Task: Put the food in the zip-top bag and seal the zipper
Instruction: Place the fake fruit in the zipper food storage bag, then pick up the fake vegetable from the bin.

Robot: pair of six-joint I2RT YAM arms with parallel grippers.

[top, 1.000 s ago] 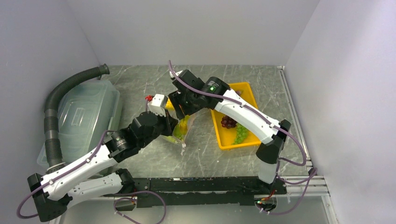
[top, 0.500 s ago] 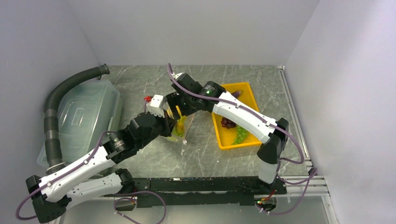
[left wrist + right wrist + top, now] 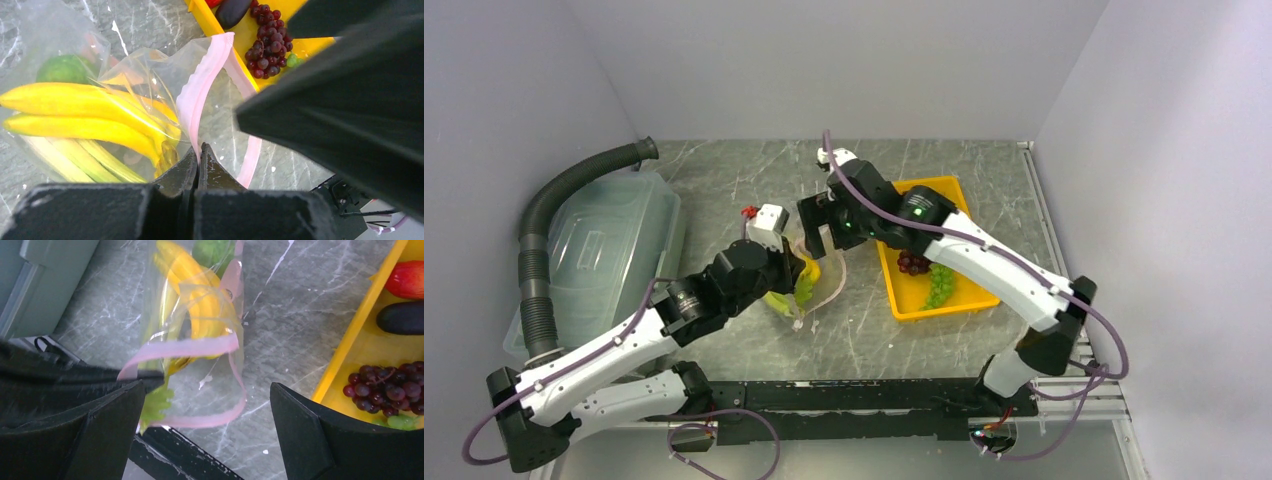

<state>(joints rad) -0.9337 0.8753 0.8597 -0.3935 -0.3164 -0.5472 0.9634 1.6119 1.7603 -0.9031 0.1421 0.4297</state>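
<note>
My open right gripper moves toward the right in the top view next, then down onto the eggplant (image 3: 402, 317), because that food still lies in the tray.
The clear zip-top bag (image 3: 796, 292) lies mid-table with its mouth standing open. My left gripper (image 3: 199, 150) is shut on the pink zipper (image 3: 201, 90) at the near lip. Yellow bananas (image 3: 85, 107), a green round fruit (image 3: 62, 70) and a pale leek (image 3: 85, 157) lie inside the bag. My right gripper (image 3: 207, 386) hangs open above the bag mouth with nothing between its fingers; it also shows at top (image 3: 824, 228). Dark grapes (image 3: 390, 390), green grapes (image 3: 940, 285), an eggplant (image 3: 402, 317) and a red fruit (image 3: 407, 280) lie in the tray.
The yellow tray (image 3: 924, 312) sits right of the bag, under the right arm. A translucent lidded bin (image 3: 604, 250) with a grey corrugated hose (image 3: 544, 220) stands at the left. Walls close in the back and both sides.
My right gripper has opened wide and pulled up and to the right, away from the bag mouth. The bananas now rest in the bag. The left gripper keeps its hold on the zipper.
</note>
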